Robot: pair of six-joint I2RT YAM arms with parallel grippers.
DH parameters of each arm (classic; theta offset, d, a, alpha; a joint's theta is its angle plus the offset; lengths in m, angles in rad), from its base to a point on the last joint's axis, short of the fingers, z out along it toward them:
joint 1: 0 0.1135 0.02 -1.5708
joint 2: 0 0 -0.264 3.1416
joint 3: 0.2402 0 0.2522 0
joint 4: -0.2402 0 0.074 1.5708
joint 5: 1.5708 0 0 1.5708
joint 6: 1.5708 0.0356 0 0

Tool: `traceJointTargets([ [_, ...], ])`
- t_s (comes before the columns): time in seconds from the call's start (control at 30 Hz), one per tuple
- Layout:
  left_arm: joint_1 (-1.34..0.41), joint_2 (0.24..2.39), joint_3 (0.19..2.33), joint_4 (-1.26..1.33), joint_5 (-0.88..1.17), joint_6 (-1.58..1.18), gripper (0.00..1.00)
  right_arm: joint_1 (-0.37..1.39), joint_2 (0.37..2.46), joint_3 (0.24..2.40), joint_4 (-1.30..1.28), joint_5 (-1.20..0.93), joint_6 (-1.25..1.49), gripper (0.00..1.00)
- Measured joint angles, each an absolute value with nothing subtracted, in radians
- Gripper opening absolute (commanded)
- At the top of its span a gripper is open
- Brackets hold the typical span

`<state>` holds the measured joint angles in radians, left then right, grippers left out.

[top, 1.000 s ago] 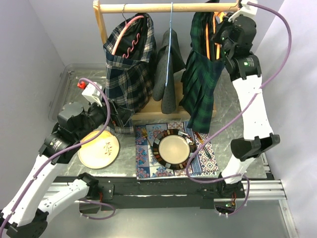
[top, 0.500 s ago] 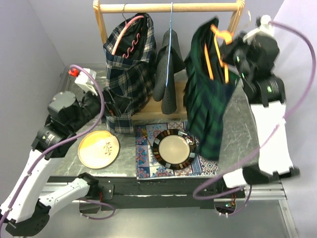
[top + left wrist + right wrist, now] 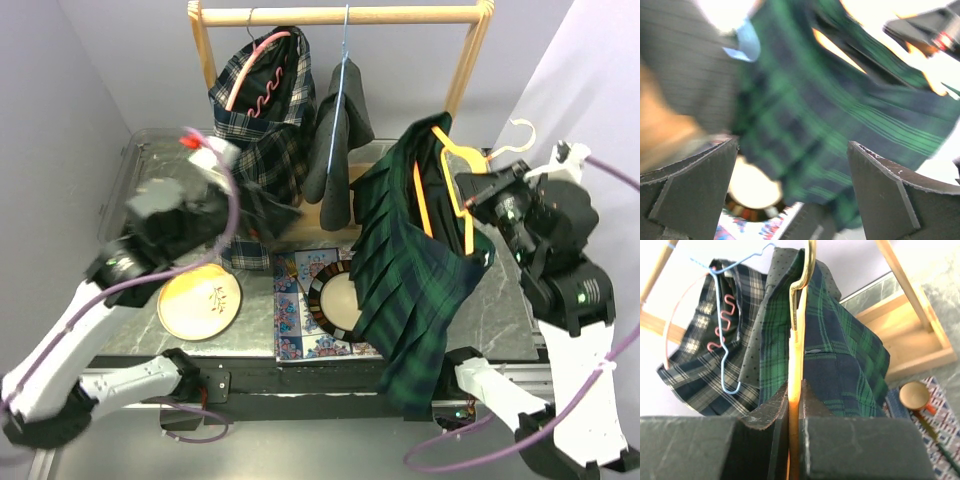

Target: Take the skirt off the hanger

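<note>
My left gripper moves back, down and toward the right in the top view next, to the skirt's loose lower end, onto its hem [image 3: 404, 388] [image 3: 841, 210].
The dark green plaid skirt [image 3: 410, 270] hangs on an orange hanger [image 3: 452, 160], off the rail and tilted over the right half of the table. My right gripper [image 3: 472, 197] is shut on the hanger's arm; in the right wrist view the orange hanger [image 3: 799, 315] runs between the closed jaws of the gripper [image 3: 795, 390], with the skirt [image 3: 840, 355] behind it. My left gripper [image 3: 288, 213] is open and empty to the left of the skirt. In the blurred left wrist view the gripper [image 3: 792, 145] has its jaws wide apart and faces the skirt [image 3: 805, 110].
The wooden rack [image 3: 340, 15] still holds a navy-and-cream plaid skirt on a pink hanger [image 3: 255, 130] and a grey garment on a blue hanger [image 3: 335, 150]. A dark-rimmed plate [image 3: 335, 295] sits on a patterned mat, a yellow plate [image 3: 200, 300] to its left.
My right gripper has carried the hanger and green skirt off the rail, down and toward the near right. My left arm has swung right, toward the skirt.
</note>
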<state>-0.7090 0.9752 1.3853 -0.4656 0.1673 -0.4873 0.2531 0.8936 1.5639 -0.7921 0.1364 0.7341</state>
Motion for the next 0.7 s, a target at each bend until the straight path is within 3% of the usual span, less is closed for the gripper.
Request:
traceJointTargets([
  [0.3, -1.307, 1.180, 1.445, -0.365, -0.183, -0.423, 0.97, 0.253, 0.853, 1.514, -0.780, 0.254, 0.894, 0.00],
  [0.5, -1.516, 1.276, 1.493, -0.245, -0.393, -0.321, 0.97, 0.253, 0.880, 1.541, -0.770, 0.307, 0.965, 0.00],
  [0.7, -1.600, 1.372, 1.526, -0.168, -0.500, -0.271, 0.97, 0.253, 0.884, 1.543, -0.770, 0.349, 1.012, 0.00],
])
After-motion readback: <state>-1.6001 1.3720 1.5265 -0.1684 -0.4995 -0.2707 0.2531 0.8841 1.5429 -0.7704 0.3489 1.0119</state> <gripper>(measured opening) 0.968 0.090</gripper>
